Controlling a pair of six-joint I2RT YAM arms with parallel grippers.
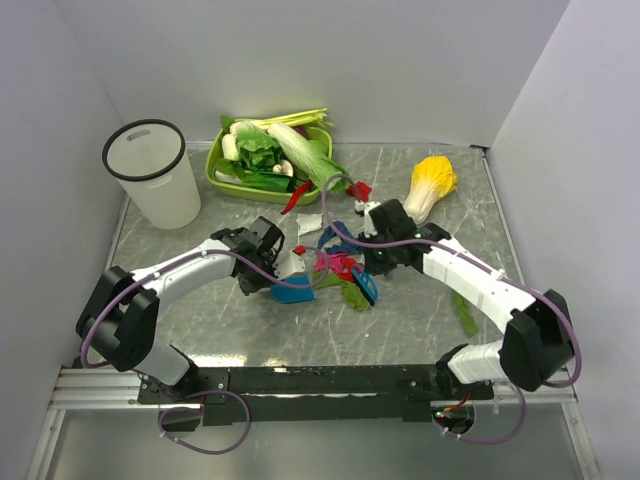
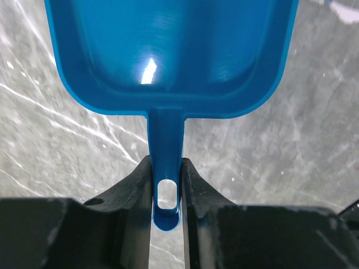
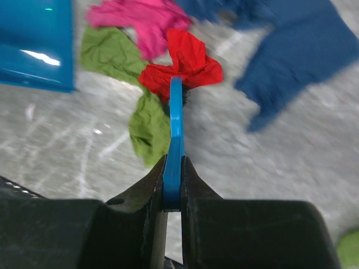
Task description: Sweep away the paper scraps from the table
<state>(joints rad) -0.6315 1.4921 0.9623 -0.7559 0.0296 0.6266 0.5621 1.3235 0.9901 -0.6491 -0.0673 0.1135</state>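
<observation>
The empty pan is next to the pile, so I should next move my left gripper toward the bunched scraps, keep the pan low, and then open off the handle.
Paper scraps [image 1: 335, 262] in red, pink, green, dark blue and white lie bunched mid-table [image 1: 200, 320]. My left gripper [image 1: 272, 270] is shut on the handle of a blue dustpan [image 1: 295, 291], whose pan lies low just left of the pile. In the left wrist view the gripper [image 2: 166, 185] clamps the dustpan [image 2: 168, 50], which is empty. My right gripper [image 1: 376, 262] is shut on a blue brush [image 1: 366, 287] right of the pile. In the right wrist view the gripper [image 3: 173, 182] holds the brush handle [image 3: 176, 129], whose tip touches a red scrap [image 3: 188, 67], with green [image 3: 148, 126], pink [image 3: 140, 17] and dark blue [image 3: 297, 45] scraps around.
A white bucket [image 1: 155, 172] stands at the back left. A lime-green tray [image 1: 222, 180] of vegetables sits at the back centre. A cabbage [image 1: 430, 185] lies back right. A red chili [image 1: 295, 197], a white scrap [image 1: 308, 222] and a green leaf [image 1: 463, 312] lie loose.
</observation>
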